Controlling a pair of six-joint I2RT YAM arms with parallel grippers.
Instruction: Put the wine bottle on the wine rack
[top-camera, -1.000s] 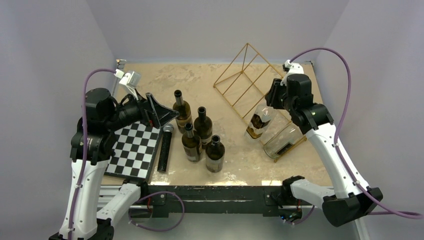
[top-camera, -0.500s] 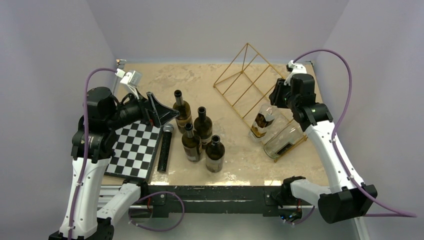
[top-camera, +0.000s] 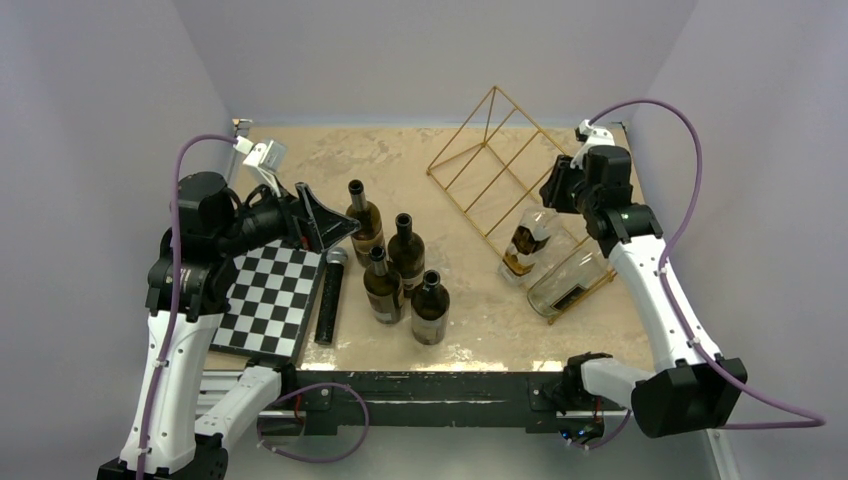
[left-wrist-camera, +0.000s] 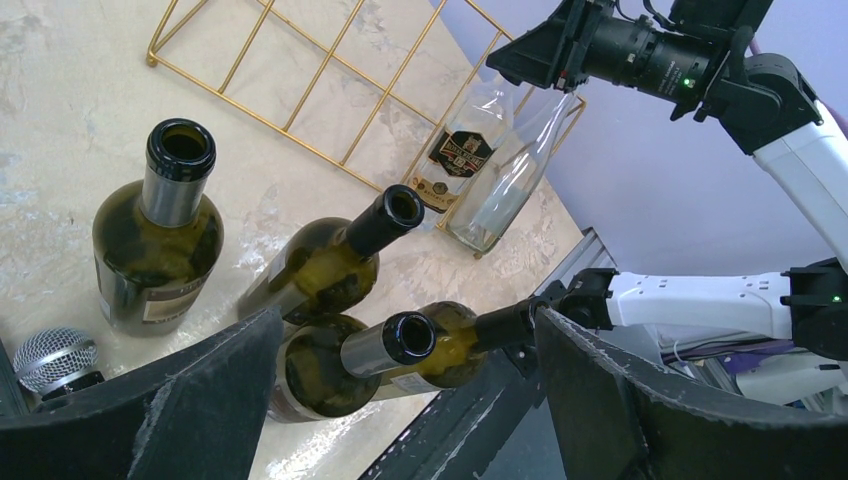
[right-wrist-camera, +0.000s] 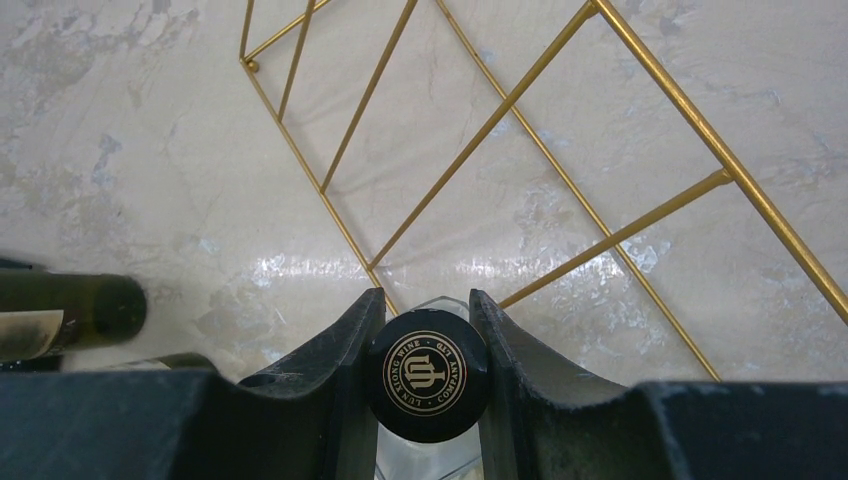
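The right gripper swings to the right in the top view to the rack's slot (top-camera: 563, 238) beside the second bottle next, aligns the crooked bottle, and releases its cap.
The gold wire wine rack (top-camera: 497, 160) stands at the back right and also shows in the right wrist view (right-wrist-camera: 500, 110). My right gripper (top-camera: 561, 190) is shut on the black cap (right-wrist-camera: 426, 375) of a clear labelled wine bottle (top-camera: 526, 240). The bottle slants down from the cap, with its base low among the rack's near bars. A second clear bottle (top-camera: 568, 282) lies in the rack's nearest slot. My left gripper (top-camera: 325, 222) is open and empty, hovering beside several dark green bottles (top-camera: 406, 250).
The green bottles stand upright mid-table, the nearest (top-camera: 430, 308) close to the front edge. A black microphone (top-camera: 330, 295) lies beside a black-and-white chessboard (top-camera: 265, 300) at the front left. Grey walls enclose the table on three sides.
My right gripper has shifted slightly right and back with the clear bottle's cap, and the bottle has slid a little further along the rack. The left arm has barely moved.
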